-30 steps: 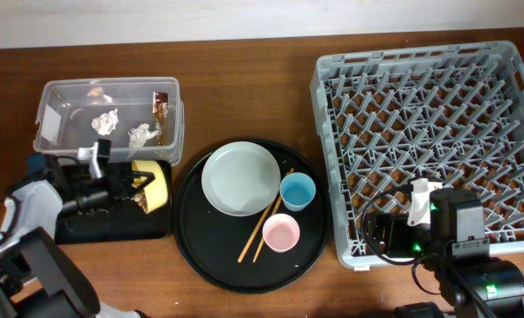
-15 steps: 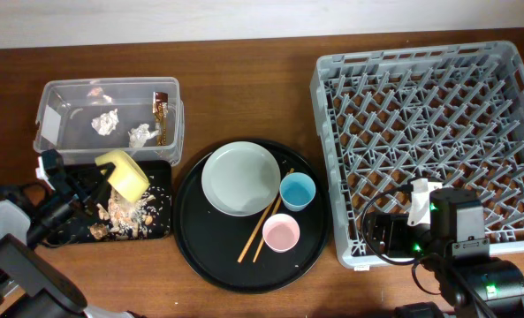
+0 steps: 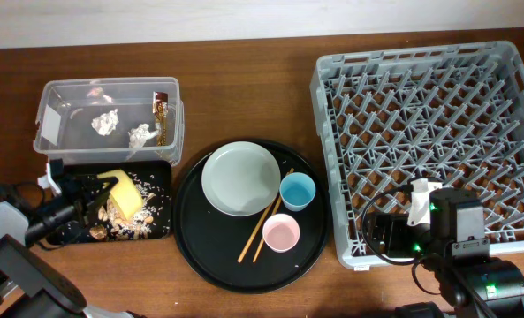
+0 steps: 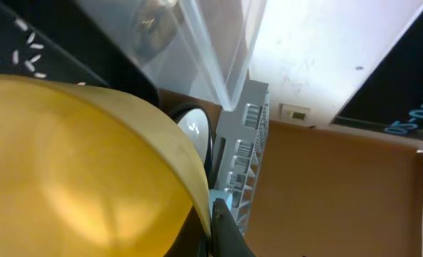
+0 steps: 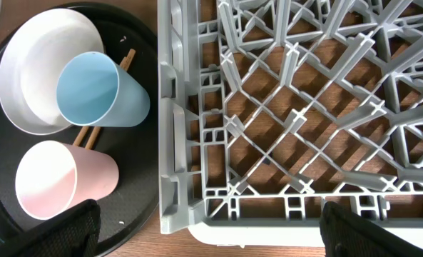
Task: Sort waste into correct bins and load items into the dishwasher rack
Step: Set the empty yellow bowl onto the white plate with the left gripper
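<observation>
The robot should next carry the emptied bowl in its left gripper to the right in the overhead view to the bare plate, turn it level and let it go.
My left gripper is shut on the rim of the small yellow bowl, held tipped over the shallow black tray. The bowl fills the left wrist view, with my finger pinching its rim. Beige food leftovers lie scattered in that tray. The clear tub holds tissue scraps and the brown-and-gold wrapper. The plate, blue cup, pink cup and chopsticks sit on the round black tray. My right gripper is open and empty over the front-left corner of the rack.
The right wrist view shows the rack's left wall close beside the round tray, with the blue cup and pink cup just left of it. The clear tub stands right behind the black tray at the far left.
The yellow bowl was lifted and tipped; leftovers now lie spilled in the shallow black tray. My left arm has pulled left and the bowl has come lower. The right arm has not moved.
</observation>
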### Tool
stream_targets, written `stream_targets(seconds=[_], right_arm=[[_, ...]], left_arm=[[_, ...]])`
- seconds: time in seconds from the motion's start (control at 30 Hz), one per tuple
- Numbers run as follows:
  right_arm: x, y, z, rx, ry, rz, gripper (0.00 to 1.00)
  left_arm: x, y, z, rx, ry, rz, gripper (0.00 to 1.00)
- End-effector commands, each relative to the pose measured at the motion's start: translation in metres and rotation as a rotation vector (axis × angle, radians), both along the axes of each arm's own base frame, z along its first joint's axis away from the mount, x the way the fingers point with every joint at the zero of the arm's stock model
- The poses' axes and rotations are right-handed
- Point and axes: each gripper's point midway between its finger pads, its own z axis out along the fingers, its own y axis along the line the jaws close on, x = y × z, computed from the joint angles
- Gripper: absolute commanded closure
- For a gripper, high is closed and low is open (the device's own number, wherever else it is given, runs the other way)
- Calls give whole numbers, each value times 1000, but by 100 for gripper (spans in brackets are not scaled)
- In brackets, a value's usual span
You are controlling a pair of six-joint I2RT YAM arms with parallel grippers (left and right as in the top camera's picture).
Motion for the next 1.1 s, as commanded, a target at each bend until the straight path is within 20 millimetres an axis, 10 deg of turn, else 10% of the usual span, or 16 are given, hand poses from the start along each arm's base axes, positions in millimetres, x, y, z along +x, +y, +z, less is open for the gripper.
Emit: stream_targets(seconds=[0.0,0.23,0.4,0.77,1.07], right_arm=[[1,2,5,7,-15,7,1],[1,2,5,7,-15,7,1],[1,2,5,7,-15,7,1],[1,2,5,7,-15,7,1],[1,2,5,7,-15,7,1]], left_arm=[[10,-3,61,-94,-424,-16,100],[7,-11,64,-129,-389,-20,100],[3,-69,72,11,-410,-229,100],[26,-236,-1,726,-440,-779,100],[19,-282,-47,1098,-406,-870,98]])
